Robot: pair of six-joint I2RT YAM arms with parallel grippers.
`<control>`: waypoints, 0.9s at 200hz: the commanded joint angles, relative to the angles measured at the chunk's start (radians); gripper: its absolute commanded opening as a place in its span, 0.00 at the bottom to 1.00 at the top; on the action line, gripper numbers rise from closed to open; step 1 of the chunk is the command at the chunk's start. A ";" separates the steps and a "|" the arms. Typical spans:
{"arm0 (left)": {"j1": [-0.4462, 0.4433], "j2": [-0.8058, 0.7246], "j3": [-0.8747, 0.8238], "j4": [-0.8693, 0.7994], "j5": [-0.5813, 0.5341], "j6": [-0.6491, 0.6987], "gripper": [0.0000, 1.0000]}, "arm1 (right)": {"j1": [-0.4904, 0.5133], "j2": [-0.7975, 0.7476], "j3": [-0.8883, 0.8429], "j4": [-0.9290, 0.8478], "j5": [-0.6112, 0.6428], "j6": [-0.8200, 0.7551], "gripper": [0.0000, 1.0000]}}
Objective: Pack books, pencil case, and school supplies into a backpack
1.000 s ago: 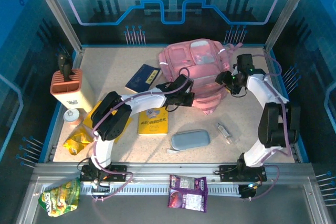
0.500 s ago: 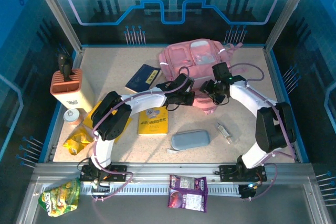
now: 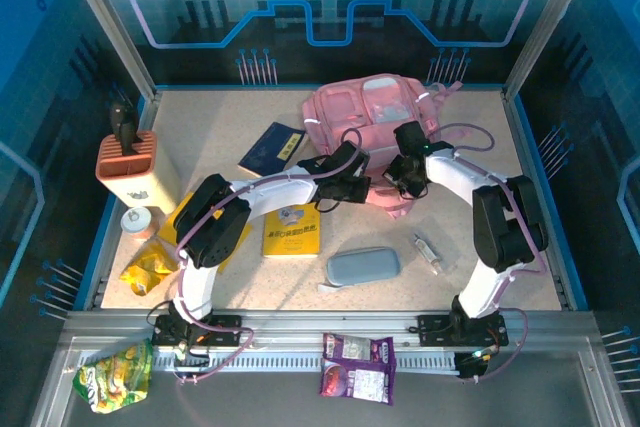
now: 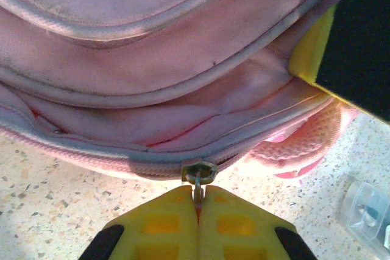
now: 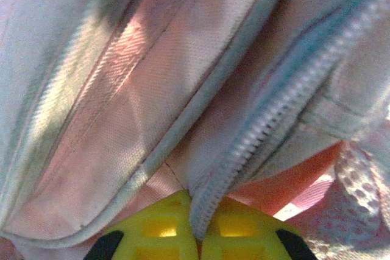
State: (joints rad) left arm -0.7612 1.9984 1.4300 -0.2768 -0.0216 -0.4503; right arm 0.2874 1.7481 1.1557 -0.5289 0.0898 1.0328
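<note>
The left gripper draws the zipper pull [image 4: 199, 175] along the backpack's near edge next, then outward to the backpack's side by the navy book, as the zipper runs on that way.
The pink backpack [image 3: 368, 119] lies at the back of the table. My left gripper [image 3: 357, 187] is at its near edge, shut on the metal zipper pull [image 4: 199, 175], as the left wrist view [image 4: 198, 192] shows. My right gripper [image 3: 402, 173] sits just to the right, shut on the backpack's zipper edge [image 5: 268, 126], pinched between the yellow fingertips [image 5: 198, 211]. The navy book [image 3: 272, 148] and the yellow book [image 3: 291, 230] lie left of the bag. The grey-blue pencil case [image 3: 363, 266] and the small clear tube [image 3: 427, 252] rest in front.
An orange-and-cream holder [image 3: 128, 165] stands at the far left, with a small cup [image 3: 134, 221] and a yellow snack bag [image 3: 148, 269] below it. A green snack bag [image 3: 115, 374] and a purple packet [image 3: 358, 367] lie on the front rail.
My right arm swung left from the backpack's right side to its near edge, and its jaws closed on the zipper edge. The left arm held still.
</note>
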 commanded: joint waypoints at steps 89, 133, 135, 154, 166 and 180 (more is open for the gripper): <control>0.255 -0.007 -0.061 0.016 -0.139 0.131 0.00 | -0.033 -0.186 -0.138 0.007 0.006 -0.046 0.00; 0.321 0.095 0.092 0.019 -0.131 0.158 0.00 | -0.013 -0.220 -0.162 0.010 -0.004 -0.029 0.00; 0.321 0.100 0.098 0.019 -0.135 0.160 0.00 | -0.012 -0.221 -0.164 0.010 -0.004 -0.029 0.00; 0.349 0.138 0.153 0.013 -0.128 0.148 0.00 | 0.011 -0.235 -0.172 0.027 -0.015 -0.011 0.00; 0.358 0.155 0.187 -0.006 -0.118 0.163 0.00 | 0.026 -0.237 -0.167 0.024 -0.015 -0.001 0.00; 0.361 0.164 0.219 -0.030 -0.162 0.179 0.00 | 0.035 -0.239 -0.158 0.009 -0.005 0.003 0.00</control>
State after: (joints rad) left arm -0.4427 2.1422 1.5665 -0.2893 -0.0856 -0.3065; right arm 0.3004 1.5475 0.9970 -0.4435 0.0563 1.0237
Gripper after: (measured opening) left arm 0.051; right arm 0.070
